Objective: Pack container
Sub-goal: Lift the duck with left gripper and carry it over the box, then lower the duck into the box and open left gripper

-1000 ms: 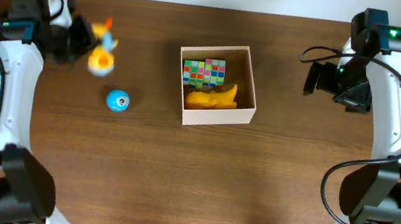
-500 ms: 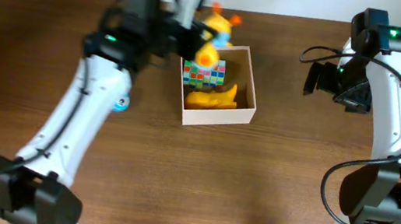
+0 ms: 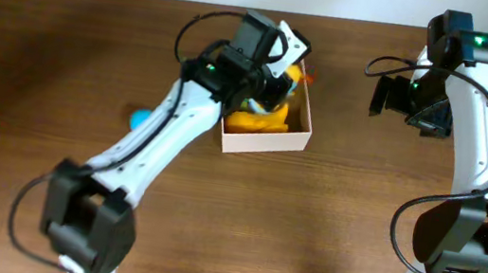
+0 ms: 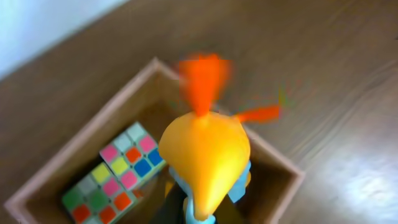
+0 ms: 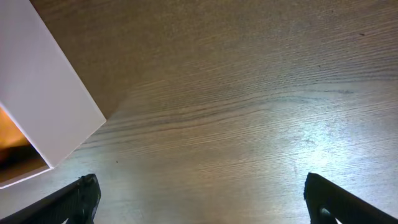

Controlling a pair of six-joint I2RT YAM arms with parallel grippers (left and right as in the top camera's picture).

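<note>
My left gripper moves back and down into the container next and releases the toy, since the open space between the puzzle cube (image 4: 118, 180) and the container's side lies below.
The container (image 3: 268, 138), a square box with cream-white walls, stands at the table's middle back. My left gripper (image 3: 274, 76) is shut on a yellow and orange toy with blue parts (image 3: 297, 72) and holds it over the container's far side. In the left wrist view the toy (image 4: 205, 155) hangs above the box rim (image 4: 74, 158), beside two colourful puzzle cubes (image 4: 118, 180) on the floor. A yellow toy (image 3: 258, 119) also lies inside. My right gripper (image 3: 386, 95) is open and empty, to the right of the box.
A small blue ball (image 3: 138, 119) lies on the table left of the container, partly hidden by my left arm. The right wrist view shows a white corner of the container (image 5: 53, 99) and bare wood under the open fingers (image 5: 202, 199).
My left arm swung fast from the far left to over the container, carrying the yellow and orange toy. The right arm has not moved.
</note>
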